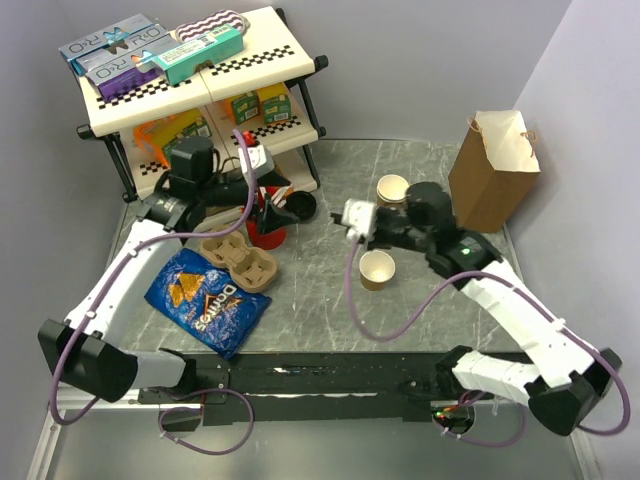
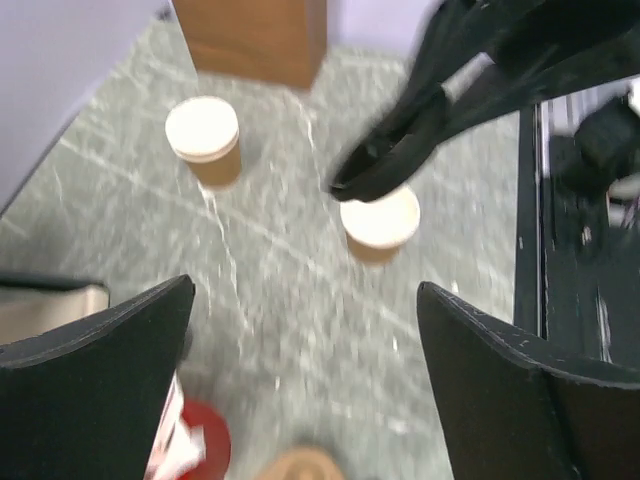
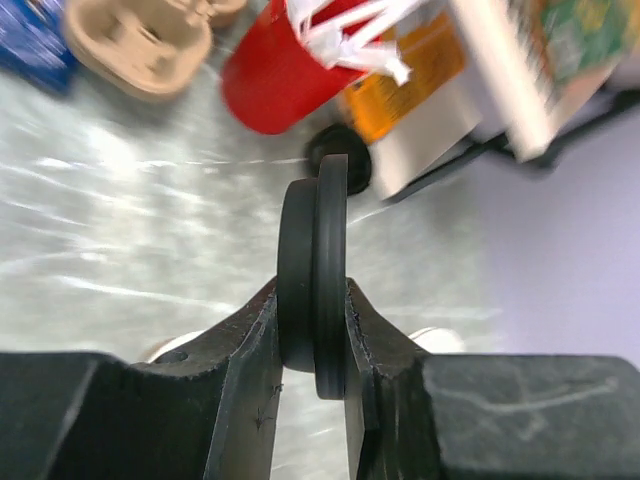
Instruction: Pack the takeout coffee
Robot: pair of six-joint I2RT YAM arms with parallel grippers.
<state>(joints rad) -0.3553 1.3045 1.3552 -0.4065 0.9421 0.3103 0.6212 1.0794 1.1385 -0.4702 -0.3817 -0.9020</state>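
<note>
My right gripper should turn to lay the lid flatter, as the near tan cup stands lidless, then lower it onto that cup's open rim and release it.
My right gripper is shut on a round black lid, held on edge between the fingers. In the top view it hangs over the table's middle, just left of and above a lidless tan cup. A second lidless tan cup stands by the paper bag. No lidded takeout coffee shows in any view. My left gripper is open and holds nothing. It hovers above the red cup of white sticks, with both tan cups ahead of it.
A tan cardboard cup carrier and a blue chip bag lie at the left. A three-tier shelf with boxes stands at the back left. The brown paper bag stands upright at the back right.
</note>
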